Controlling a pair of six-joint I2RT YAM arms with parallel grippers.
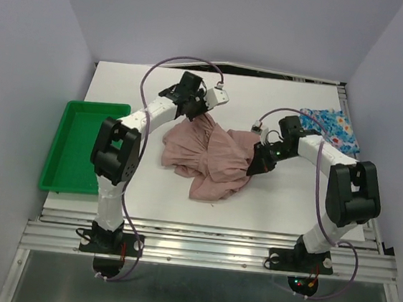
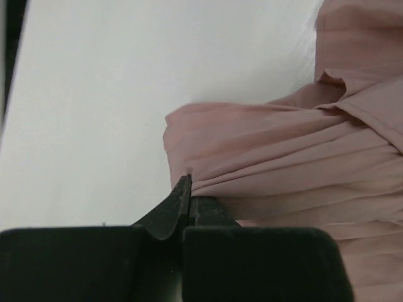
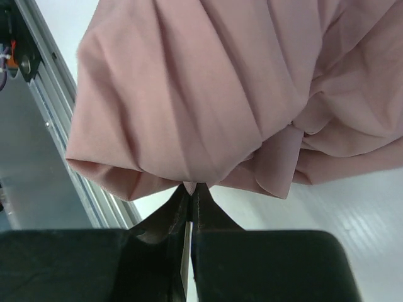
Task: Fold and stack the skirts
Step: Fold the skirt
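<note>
Next, my right gripper draws slightly back and releases the pinched skirt edge, as bare tabletop lies behind the gripper's fingers, toward the metal bar.
The dusty-pink pleated skirt (image 1: 208, 155) lies bunched in the middle of the white table. My left gripper (image 1: 200, 112) is shut on its far upper edge; the left wrist view shows the jaws (image 2: 189, 182) pinching a fold of pink cloth (image 2: 296, 157). My right gripper (image 1: 256, 162) is shut on the skirt's right edge; the right wrist view shows the jaws (image 3: 191, 189) pinching the cloth (image 3: 189, 94), which hangs in folds. The blue flowered skirt (image 1: 331, 127) lies at the far right, partly behind the right arm. The white skirt is not in view.
A green plastic tray (image 1: 85, 146) stands at the table's left edge. The metal rail (image 1: 206, 242) runs along the table's near edge; it also shows in the right wrist view (image 3: 56, 107). Grey walls enclose the table on three sides.
</note>
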